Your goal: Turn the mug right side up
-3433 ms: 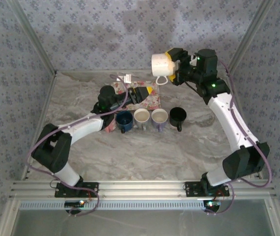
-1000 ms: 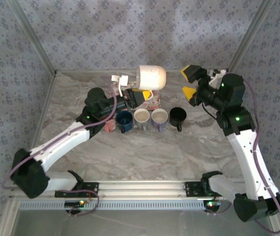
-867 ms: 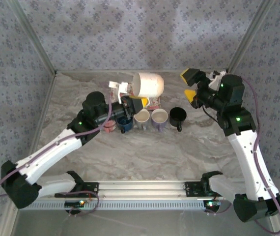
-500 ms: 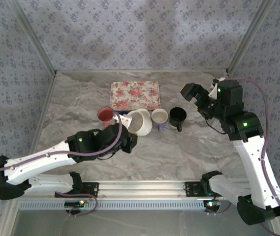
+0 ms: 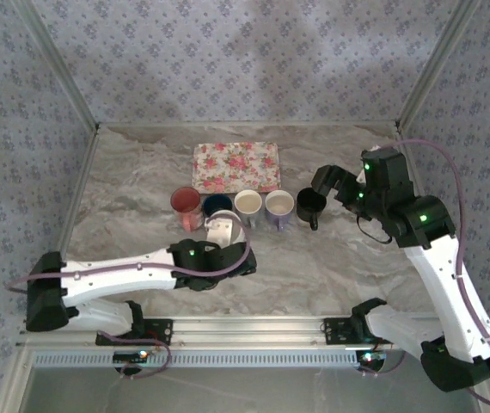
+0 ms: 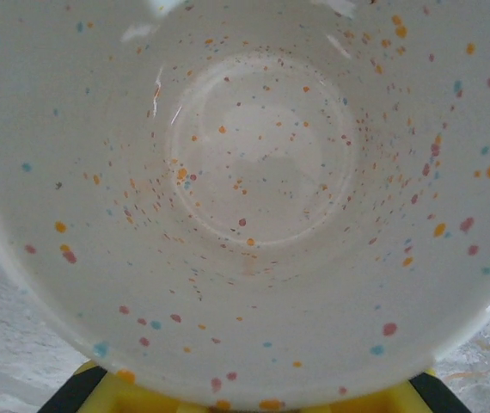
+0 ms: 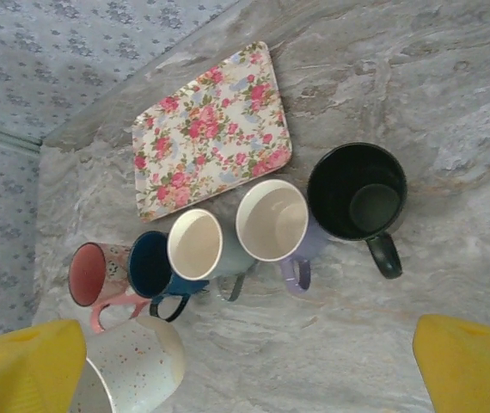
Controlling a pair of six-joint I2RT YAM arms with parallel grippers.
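My left gripper needs to lower the speckled mug and tilt it upright onto the marble beside the dark blue and cream mugs, since it still hangs tilted.
The white speckled mug is held low over the table, just in front of the row of mugs, with my left gripper shut on it. In the left wrist view the mug's inside faces the camera, its mouth wide open to me, and yellow fingers show under its rim. The right wrist view has the mug at the lower left, tilted. My right gripper hangs open above the black mug, its yellow fingers spread wide with nothing between them.
A row of upright mugs stands mid-table: pink, dark blue, cream, lavender and black. A floral tray lies behind them. Bare marble stretches in front, toward the arm bases.
The right gripper let go of the mug to the left gripper and drew back. The left arm swung the mug from above the tray down in front of the mug row.
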